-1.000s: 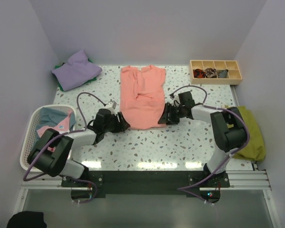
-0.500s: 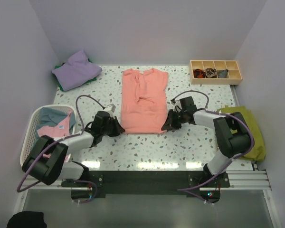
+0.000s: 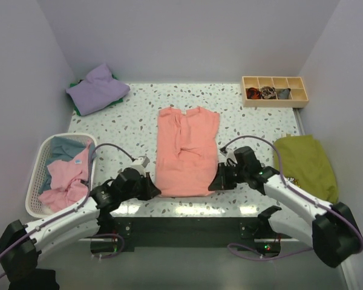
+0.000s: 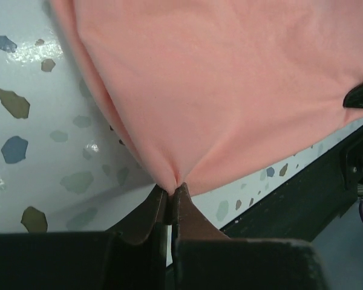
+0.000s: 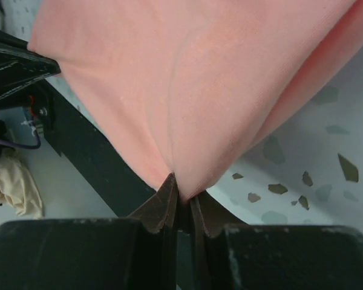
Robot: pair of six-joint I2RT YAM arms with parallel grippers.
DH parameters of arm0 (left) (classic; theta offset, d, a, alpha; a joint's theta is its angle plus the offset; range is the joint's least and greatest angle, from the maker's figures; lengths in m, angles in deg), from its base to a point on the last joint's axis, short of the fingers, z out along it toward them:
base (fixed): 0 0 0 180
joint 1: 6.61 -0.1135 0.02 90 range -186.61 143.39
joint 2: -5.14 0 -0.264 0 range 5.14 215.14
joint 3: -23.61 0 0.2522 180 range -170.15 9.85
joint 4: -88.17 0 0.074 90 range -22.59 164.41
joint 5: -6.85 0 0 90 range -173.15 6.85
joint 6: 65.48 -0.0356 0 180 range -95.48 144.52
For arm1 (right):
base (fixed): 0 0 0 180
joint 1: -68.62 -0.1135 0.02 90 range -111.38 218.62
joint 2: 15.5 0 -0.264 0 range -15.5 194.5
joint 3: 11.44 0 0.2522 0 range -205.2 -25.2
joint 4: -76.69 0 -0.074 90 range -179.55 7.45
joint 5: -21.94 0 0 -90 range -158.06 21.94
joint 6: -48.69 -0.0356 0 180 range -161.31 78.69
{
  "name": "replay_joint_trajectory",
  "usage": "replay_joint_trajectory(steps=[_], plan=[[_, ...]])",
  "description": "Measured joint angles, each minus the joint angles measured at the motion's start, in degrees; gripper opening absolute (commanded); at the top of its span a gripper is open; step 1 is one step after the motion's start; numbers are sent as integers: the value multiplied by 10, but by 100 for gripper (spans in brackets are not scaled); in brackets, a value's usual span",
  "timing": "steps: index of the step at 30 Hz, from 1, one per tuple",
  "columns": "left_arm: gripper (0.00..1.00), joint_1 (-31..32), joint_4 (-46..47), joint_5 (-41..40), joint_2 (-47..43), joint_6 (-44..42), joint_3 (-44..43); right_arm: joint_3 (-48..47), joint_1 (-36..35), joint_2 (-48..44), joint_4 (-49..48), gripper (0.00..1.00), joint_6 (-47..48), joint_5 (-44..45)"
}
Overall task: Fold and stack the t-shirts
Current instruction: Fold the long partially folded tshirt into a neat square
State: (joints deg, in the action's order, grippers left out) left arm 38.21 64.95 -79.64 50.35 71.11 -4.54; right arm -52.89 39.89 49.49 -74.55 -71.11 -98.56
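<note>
I will lift the shirt's hem corner with my left gripper, carry it outward over the shirt and let go at its far shoulder nearer the basket, since the shirt lies full length.
A salmon-pink t-shirt (image 3: pixel 186 150) lies lengthwise in the middle of the table, folded to a narrow strip, its near hem at the table's front edge. My left gripper (image 3: pixel 151 190) is shut on the shirt's near left corner (image 4: pixel 169 181). My right gripper (image 3: pixel 216 184) is shut on the near right corner (image 5: pixel 184 190). In both wrist views the cloth (image 4: pixel 230 78) fans out from the pinched tips (image 5: pixel 169 90). A lavender t-shirt (image 3: pixel 97 89) lies folded at the back left on a green one. Pink and light blue shirts fill the white basket (image 3: pixel 39 157) at the left.
A wooden divided box (image 3: pixel 274 90) with small items stands at the back right. An olive-green cloth (image 3: pixel 305 163) lies at the right edge. The black mounting rail (image 3: pixel 181 226) runs just below the table's near edge, close to both grippers.
Both grippers closed on the shirt's near corners and pulled it toward the front edge. The whole shirt slid nearer and both arms drew back.
</note>
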Motion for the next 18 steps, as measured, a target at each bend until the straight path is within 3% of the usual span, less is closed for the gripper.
replay_joint_trajectory(steps=[4,7,14,18], plan=[[0,18,-62,-38,-74,29,-2,13,-9,-111,31,10,-29,26],[0,19,-93,-71,-64,32,-39,-6,-9,-130,54,8,-34,47],[0,16,-109,-178,88,-23,-212,-155,-8,-12,88,10,6,130],[0,-30,-84,-188,174,-61,-285,-268,4,95,88,11,43,160]])
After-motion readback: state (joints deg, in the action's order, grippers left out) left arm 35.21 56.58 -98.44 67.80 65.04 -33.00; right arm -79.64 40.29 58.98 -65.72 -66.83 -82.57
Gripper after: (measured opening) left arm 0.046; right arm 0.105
